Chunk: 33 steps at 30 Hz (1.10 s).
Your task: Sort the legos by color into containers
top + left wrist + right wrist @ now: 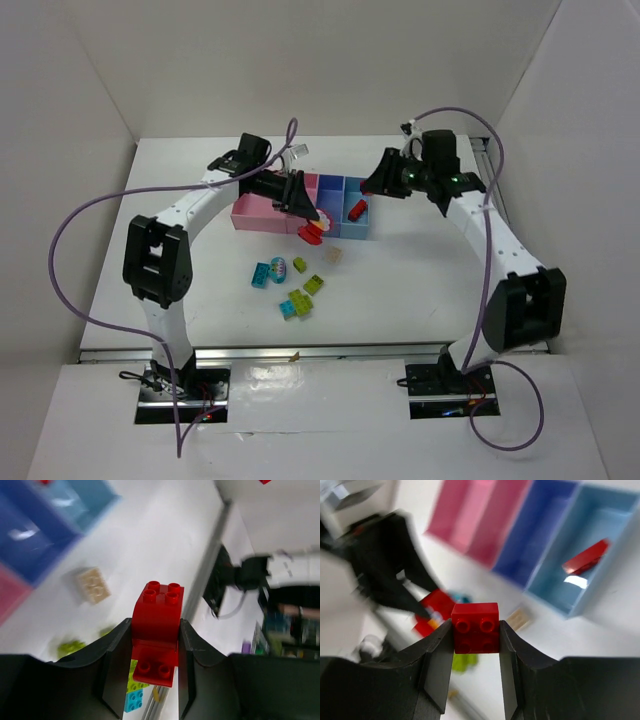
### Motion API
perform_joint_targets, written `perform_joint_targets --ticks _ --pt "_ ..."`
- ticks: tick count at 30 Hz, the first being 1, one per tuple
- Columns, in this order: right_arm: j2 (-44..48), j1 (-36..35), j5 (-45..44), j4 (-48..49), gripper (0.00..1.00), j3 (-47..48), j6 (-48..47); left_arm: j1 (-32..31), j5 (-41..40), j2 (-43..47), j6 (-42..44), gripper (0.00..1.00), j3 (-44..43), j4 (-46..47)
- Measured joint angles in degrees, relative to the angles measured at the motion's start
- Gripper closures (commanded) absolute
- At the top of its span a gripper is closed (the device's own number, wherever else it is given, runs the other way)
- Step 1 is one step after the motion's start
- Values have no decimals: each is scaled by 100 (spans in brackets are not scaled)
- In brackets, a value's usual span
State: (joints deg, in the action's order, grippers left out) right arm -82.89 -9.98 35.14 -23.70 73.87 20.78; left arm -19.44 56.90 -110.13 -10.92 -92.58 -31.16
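Note:
The right gripper needs to tilt down next and go lower to let go into the light blue bin below it, since a red lego already lies in that bin.
My left gripper (156, 652) is shut on a red lego (157, 622) with a stepped shape, held above the table just in front of the containers (262, 214). My right gripper (476, 647) is shut on a small square red lego (476, 628) and hangs over the light blue bin (560, 587). Another red lego (585, 557) lies inside that bin. The tray runs pink, pink (470, 515), blue (540, 535), light blue. Loose on the table lie a beige lego (332, 255), lime legos (313, 284) and cyan legos (262, 274).
The loose legos lie together in front of the tray, between the two arms. White walls close in the table at the back and both sides. A purple cable (70, 225) loops off the left arm. A metal rail (320, 352) runs along the near edge.

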Motion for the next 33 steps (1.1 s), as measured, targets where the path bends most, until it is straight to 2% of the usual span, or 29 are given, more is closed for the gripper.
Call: perform_joint_targets --ticks 4,8,12,19,22,24,29,33 --pt "-769 -529 -1652 15 78 505 179 236 -990 195 -651 100 2 98" --pt "-1335 -833 -2708 -39 78 748 278 365 -1923 697 -1108 100 57 155" --pt "-1692 -1001 -3442 -46 75 831 321 345 -2413 1268 -1384 100 173 225" --pt "-2144 -1106 -4022 -68 75 1082 315 337 -2697 1458 -1637 100 367 323" --pt "-2269 -1126 -4124 -87 72 1130 297 337 -2726 1456 -1655 100 452 299" --pt "-2330 -1150 -4183 -111 66 1156 273 337 -2730 1453 -1655 100 437 245" --pt "-2361 -1246 -4247 -160 66 1222 234 337 -2811 1443 -1657 100 214 50" --pt "-2409 -1309 -4304 -162 60 1303 232 337 -2916 1443 -1657 100 50 -42"
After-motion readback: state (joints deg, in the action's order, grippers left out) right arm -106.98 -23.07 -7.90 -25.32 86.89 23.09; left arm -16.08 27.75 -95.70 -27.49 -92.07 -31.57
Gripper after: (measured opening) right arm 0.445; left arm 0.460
